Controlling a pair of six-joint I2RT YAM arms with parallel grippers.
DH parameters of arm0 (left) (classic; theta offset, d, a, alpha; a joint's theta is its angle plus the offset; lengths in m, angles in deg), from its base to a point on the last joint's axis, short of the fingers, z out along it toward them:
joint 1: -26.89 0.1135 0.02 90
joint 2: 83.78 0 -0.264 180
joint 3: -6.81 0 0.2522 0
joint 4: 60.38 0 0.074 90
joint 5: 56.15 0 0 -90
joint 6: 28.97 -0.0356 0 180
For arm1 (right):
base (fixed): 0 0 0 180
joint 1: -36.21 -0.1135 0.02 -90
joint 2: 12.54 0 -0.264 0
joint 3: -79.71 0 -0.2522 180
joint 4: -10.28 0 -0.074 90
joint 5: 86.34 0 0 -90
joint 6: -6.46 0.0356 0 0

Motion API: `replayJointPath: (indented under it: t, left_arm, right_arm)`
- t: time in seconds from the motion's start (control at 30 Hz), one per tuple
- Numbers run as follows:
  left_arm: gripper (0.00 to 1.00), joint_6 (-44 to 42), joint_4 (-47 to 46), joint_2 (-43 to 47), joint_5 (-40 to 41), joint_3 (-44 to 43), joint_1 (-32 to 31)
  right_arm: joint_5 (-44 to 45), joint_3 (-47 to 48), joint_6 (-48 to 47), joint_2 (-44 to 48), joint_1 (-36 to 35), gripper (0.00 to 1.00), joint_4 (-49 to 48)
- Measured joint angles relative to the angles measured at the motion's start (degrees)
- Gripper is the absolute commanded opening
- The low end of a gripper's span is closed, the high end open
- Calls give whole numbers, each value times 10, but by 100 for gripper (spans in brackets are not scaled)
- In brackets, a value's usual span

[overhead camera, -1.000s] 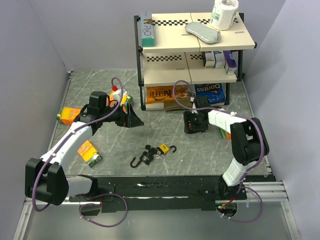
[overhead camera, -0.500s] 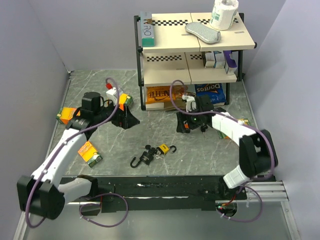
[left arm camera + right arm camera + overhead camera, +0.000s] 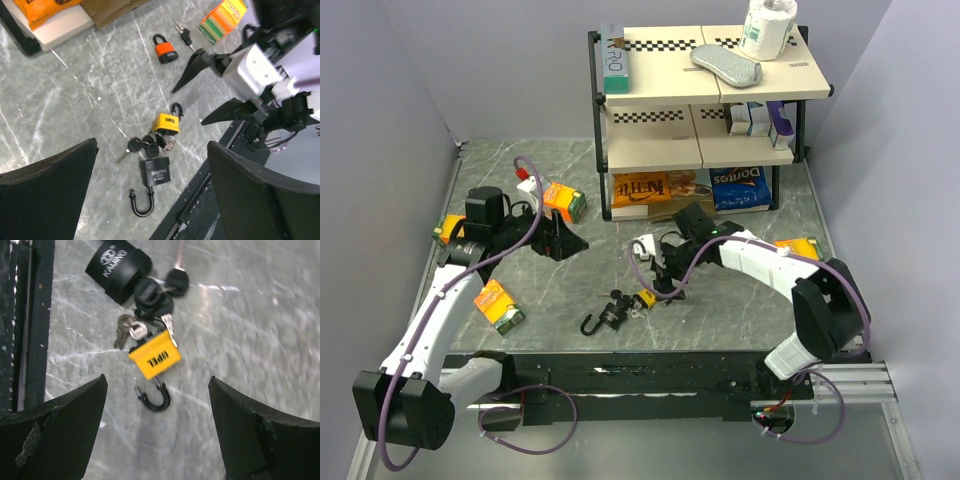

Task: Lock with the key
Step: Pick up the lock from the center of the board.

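The yellow padlock's body is at an angle to my fingers, so next my right gripper will go down and move toward the keys, turning to fit around the yellow padlock's sides.
A yellow padlock (image 3: 647, 298) with its shackle open lies mid-table beside a bunch of keys (image 3: 628, 305) and a black padlock (image 3: 611, 316), also unlocked. My right gripper (image 3: 665, 279) is open and empty, hovering just above and right of the yellow padlock. In the right wrist view the yellow padlock (image 3: 154, 354) and its shackle (image 3: 155, 397) lie between my fingers, with black-headed keys (image 3: 155, 290) and the black padlock (image 3: 117, 267) beyond. My left gripper (image 3: 565, 242) is open and empty, well to the left. Its view shows the yellow padlock (image 3: 167, 123), black padlock (image 3: 156, 171) and keys (image 3: 145, 146).
An orange padlock (image 3: 165, 50) with its own keys (image 3: 184, 35) lies further back. A shelf rack (image 3: 700, 100) stands at the back with snack bags under it. Orange juice cartons lie at the left (image 3: 498, 305), back left (image 3: 563, 200) and right (image 3: 798, 247).
My right gripper has swung left and nearer, from beside the shelf to just over the yellow padlock. My left arm has drawn back to the left.
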Motion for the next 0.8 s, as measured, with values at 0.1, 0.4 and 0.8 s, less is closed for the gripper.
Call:
replayJointPath:
  t: [0.1,0.4,0.8]
  left_arm:
    - [98,0,12,0,-25,0,16]
    - [99,16,21,-11,-80,11,56]
    - [99,21,20,-27,-101,11,69]
  right_arm:
    - [-4,8,-51,-22,-19,90,6]
    - [7,67,-176,-97,-61,86,55]
    - [59,89,-261,-154,-83,80,109]
